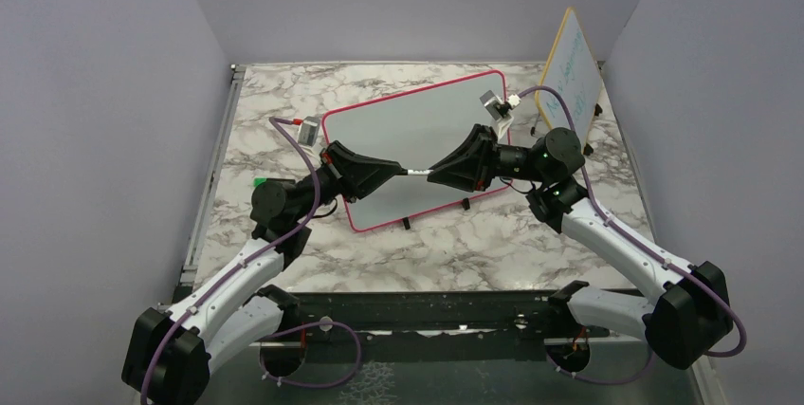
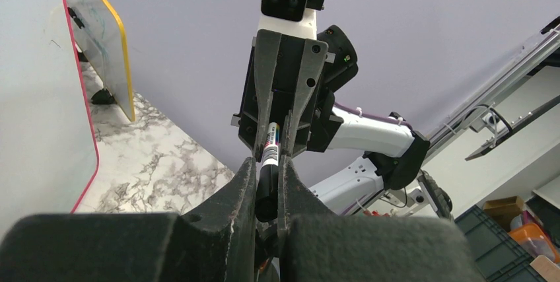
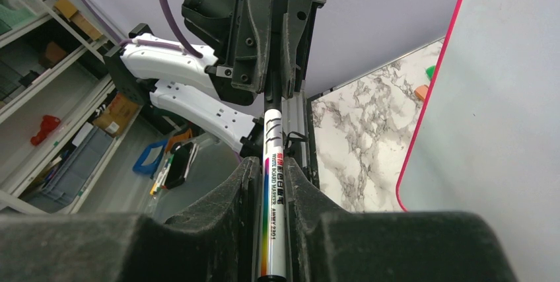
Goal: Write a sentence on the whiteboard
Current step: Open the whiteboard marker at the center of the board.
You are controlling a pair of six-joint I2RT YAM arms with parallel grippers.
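My left gripper draws back and down next, turns its fingers downward and releases the black cap on the marble table before the whiteboard, where the table lies bare.
The whiteboard (image 1: pixel 417 135) with its pink-red frame stands tilted on the marble table, and its face is blank. No sentence shows on it. My two grippers meet tip to tip in front of its lower middle, with a whiteboard marker (image 1: pixel 417 173) held level between them. My left gripper (image 1: pixel 398 171) is shut on the marker's black cap end (image 2: pixel 267 189). My right gripper (image 1: pixel 434 174) is shut on the white printed barrel (image 3: pixel 274 196). The board's edge shows in the left wrist view (image 2: pixel 39 84) and in the right wrist view (image 3: pixel 502 110).
A smaller yellow-framed board (image 1: pixel 572 68) with teal writing leans at the back right; it also shows in the left wrist view (image 2: pixel 109 37). A small green object (image 1: pixel 257 182) lies on the table by the left arm. Grey walls enclose three sides.
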